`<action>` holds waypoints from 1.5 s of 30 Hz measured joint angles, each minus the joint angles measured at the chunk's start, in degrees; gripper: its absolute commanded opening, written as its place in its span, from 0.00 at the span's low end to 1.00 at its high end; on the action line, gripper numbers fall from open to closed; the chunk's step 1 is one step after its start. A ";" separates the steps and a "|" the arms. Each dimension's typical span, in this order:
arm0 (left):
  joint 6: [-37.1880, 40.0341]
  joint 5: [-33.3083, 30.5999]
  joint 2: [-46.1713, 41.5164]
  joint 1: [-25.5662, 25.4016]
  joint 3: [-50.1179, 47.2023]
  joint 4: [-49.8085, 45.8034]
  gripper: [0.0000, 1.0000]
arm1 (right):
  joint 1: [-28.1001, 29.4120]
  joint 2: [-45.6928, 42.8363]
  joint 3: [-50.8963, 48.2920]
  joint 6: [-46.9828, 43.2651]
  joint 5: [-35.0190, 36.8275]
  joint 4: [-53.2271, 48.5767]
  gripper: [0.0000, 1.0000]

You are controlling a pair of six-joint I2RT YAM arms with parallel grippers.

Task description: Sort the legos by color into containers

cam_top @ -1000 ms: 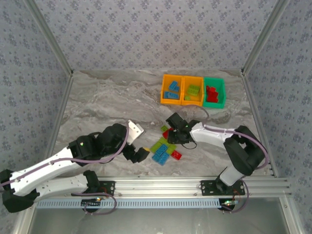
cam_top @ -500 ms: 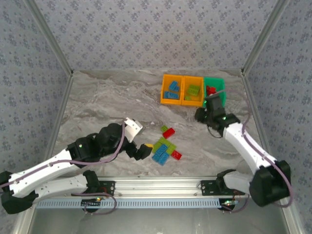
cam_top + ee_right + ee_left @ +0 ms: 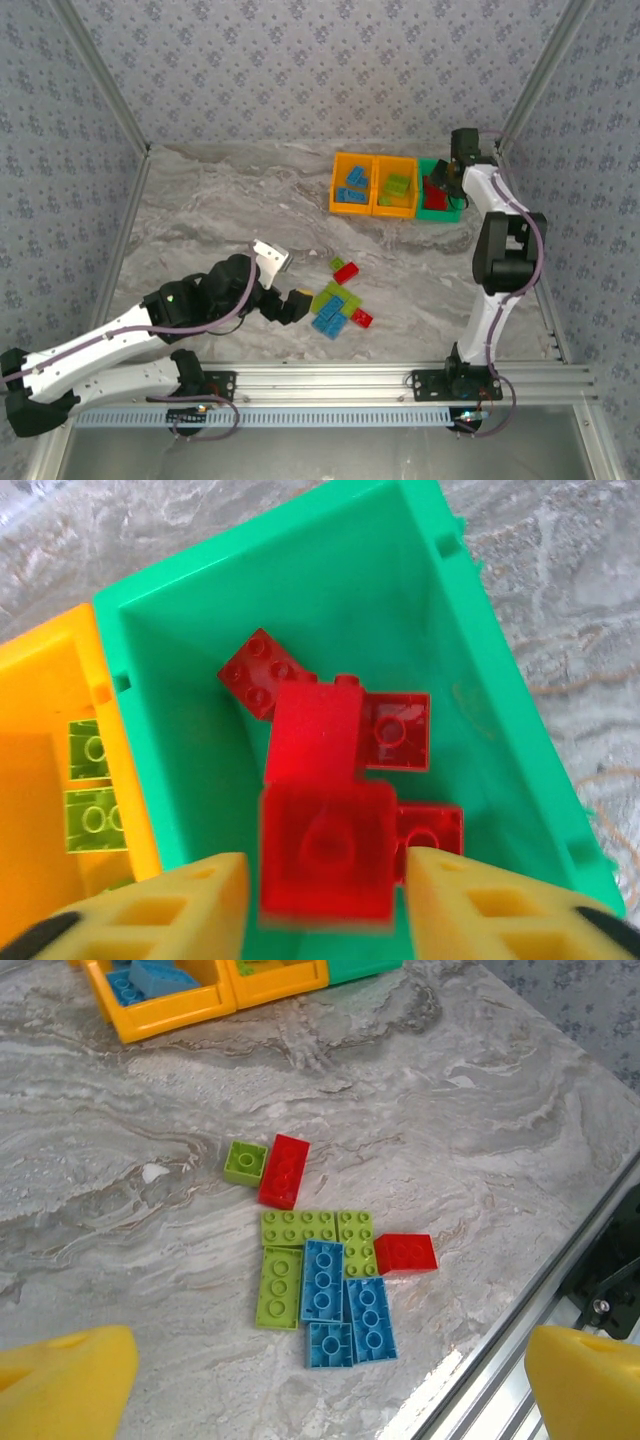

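The long sides of the long red lego (image 3: pixel 284 1172) are the narrower span to grip, so my left gripper should reach outward and down with its fingers on either side of them.
Loose legos (image 3: pixel 336 303) lie in a cluster at mid-table: lime, blue and red bricks, among them a long red one (image 3: pixel 284 1170) and a shorter oblong red one (image 3: pixel 405 1253). My left gripper (image 3: pixel 288 306) hovers just left of the cluster, open and empty, and its yellow fingers (image 3: pixel 70 1385) frame the bricks. The three containers stand in a row at the back right: an orange bin (image 3: pixel 334 186) with blue bricks, an orange bin (image 3: pixel 411 190) with lime bricks, and a green bin (image 3: pixel 457 195) with red ones. My right gripper (image 3: pixel 328 900) is over the green bin (image 3: pixel 180 710), open. A blurred red brick (image 3: pixel 325 855) sits loose between its fingers, with gaps on both sides.
Patterned walls and metal posts enclose the marble table (image 3: pixel 220 210). An aluminium rail (image 3: pixel 340 380) runs along the near edge. The lime bricks (image 3: pixel 95 815) lie in the neighbouring orange bin (image 3: pixel 40 780). Open tabletop stretches across the left and back.
My right arm swung from the cluster to the green bin carrying a red brick, and its jaws have opened off the brick. My left gripper edged slightly towards the cluster.
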 measured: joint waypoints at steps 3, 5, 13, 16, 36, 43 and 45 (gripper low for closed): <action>-1.97 -1.05 0.37 0.02 -0.83 0.04 0.99 | 0.07 0.85 2.10 -0.39 -0.50 -2.97 0.63; -2.86 -1.25 1.46 0.02 -1.07 0.39 0.99 | 0.24 -0.28 1.84 -0.37 -0.81 -4.17 0.66; -5.35 -0.13 11.76 0.02 -1.07 7.30 0.99 | 2.38 -28.44 -21.53 2.05 -3.39 -3.61 0.80; -6.05 0.46 17.81 0.00 -0.35 9.16 0.99 | 4.26 -44.30 -29.90 2.91 -5.40 -4.26 0.88; -6.86 1.60 56.96 6.56 20.06 10.67 0.54 | 14.58 -75.97 -43.95 4.02 -9.53 -22.53 1.00; -5.81 2.73 61.11 6.69 22.62 11.19 0.52 | 14.58 -74.01 -43.28 4.15 -9.73 -22.75 1.00; -5.73 2.71 61.81 6.69 22.62 11.17 0.52 | 14.64 -74.03 -43.28 4.28 -9.79 -22.77 1.00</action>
